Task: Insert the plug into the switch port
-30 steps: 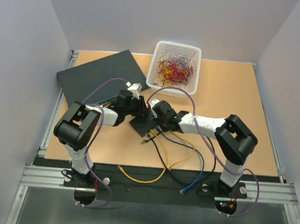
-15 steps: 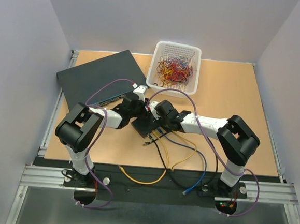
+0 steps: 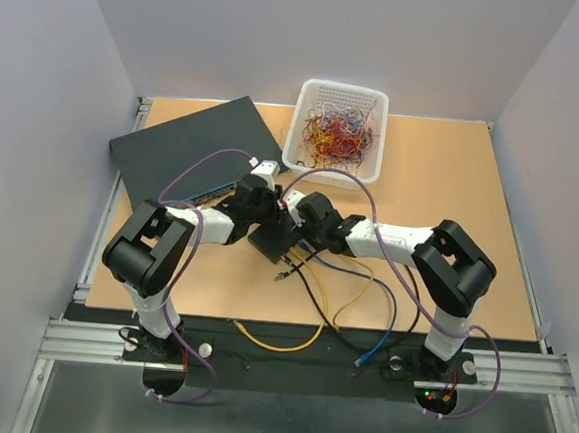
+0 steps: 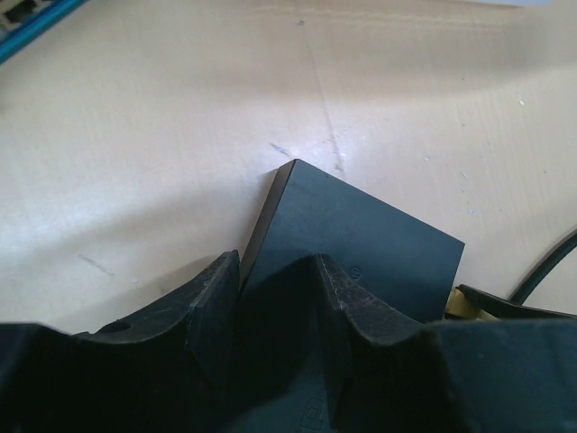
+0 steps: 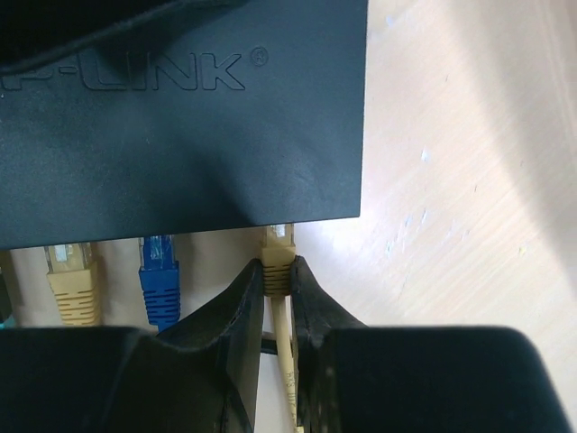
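The edge of the switch's port is to the left of my right gripper in the top view. So my right gripper should next push toward the switch's end port and let go of the beige plug.
The small black switch box point(image 3: 276, 239) lies between both grippers at the table's middle. In the right wrist view its port edge point(image 5: 225, 221) faces me. My right gripper point(image 5: 278, 272) is shut on a beige plug point(image 5: 279, 251) whose tip is at the rightmost port, under the box edge. How far in it sits is hidden. A blue plug point(image 5: 160, 268) and another beige plug point(image 5: 70, 273) sit in ports to its left. My left gripper point(image 4: 270, 275) grips the switch point(image 4: 361, 234) at its opposite end, one finger point(image 4: 212, 293) by its side edge.
A large dark blue-grey flat box point(image 3: 189, 148) lies at the back left. A white basket point(image 3: 336, 130) of coloured wires stands at the back. Yellow point(image 3: 269, 343), blue point(image 3: 377, 349) and black cables trail from the switch towards the near edge.
Both grippers and the switch shifted slightly right and forward, then a little back to the left. The right gripper keeps hold of the beige plug at the port edge.
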